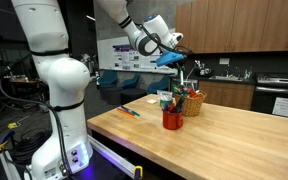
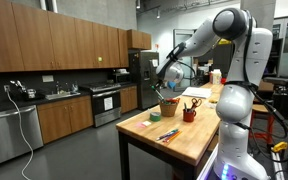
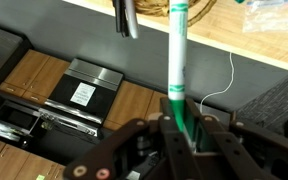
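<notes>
I should lower my gripper toward the opening of the woven basket (image 1: 193, 104) full of pens below it and release the marker, as other pens already stand there.
In the wrist view my gripper (image 3: 181, 125) is shut on a green and white marker (image 3: 178, 55), which sticks straight out from between the fingers. In both exterior views the gripper (image 1: 181, 64) (image 2: 171, 82) hangs in the air just above a woven basket (image 1: 193, 104) (image 2: 168, 108) full of pens on the wooden table (image 1: 154, 140). A red cup (image 1: 172, 120) (image 2: 189, 115) holding more pens stands beside the basket. The basket's rim (image 3: 200, 10) shows near the marker's far tip.
Loose markers (image 1: 131, 111) (image 2: 168, 134) lie on the table toward its end. A kitchen counter with a sink (image 1: 229, 76) and a stove (image 2: 105, 102) stand beyond the table. A dark pen-like object (image 3: 125, 18) juts into the wrist view.
</notes>
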Robot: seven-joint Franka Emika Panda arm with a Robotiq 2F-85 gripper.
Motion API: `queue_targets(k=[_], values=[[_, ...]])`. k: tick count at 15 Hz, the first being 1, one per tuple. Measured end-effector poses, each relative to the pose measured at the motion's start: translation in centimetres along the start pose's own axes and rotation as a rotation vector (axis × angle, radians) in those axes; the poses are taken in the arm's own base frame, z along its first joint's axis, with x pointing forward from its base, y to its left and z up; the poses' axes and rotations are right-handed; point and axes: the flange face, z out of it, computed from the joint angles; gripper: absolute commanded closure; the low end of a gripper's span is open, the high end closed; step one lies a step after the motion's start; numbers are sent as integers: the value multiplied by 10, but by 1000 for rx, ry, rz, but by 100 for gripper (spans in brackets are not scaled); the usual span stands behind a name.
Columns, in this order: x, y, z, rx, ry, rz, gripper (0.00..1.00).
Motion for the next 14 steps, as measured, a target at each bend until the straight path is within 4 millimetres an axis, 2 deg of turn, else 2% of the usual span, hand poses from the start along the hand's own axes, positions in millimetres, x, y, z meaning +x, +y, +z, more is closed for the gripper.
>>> queue_targets(k=[6, 14], values=[[-2, 6, 11, -13, -7, 0, 96], [6, 2, 28, -2, -13, -16, 96]])
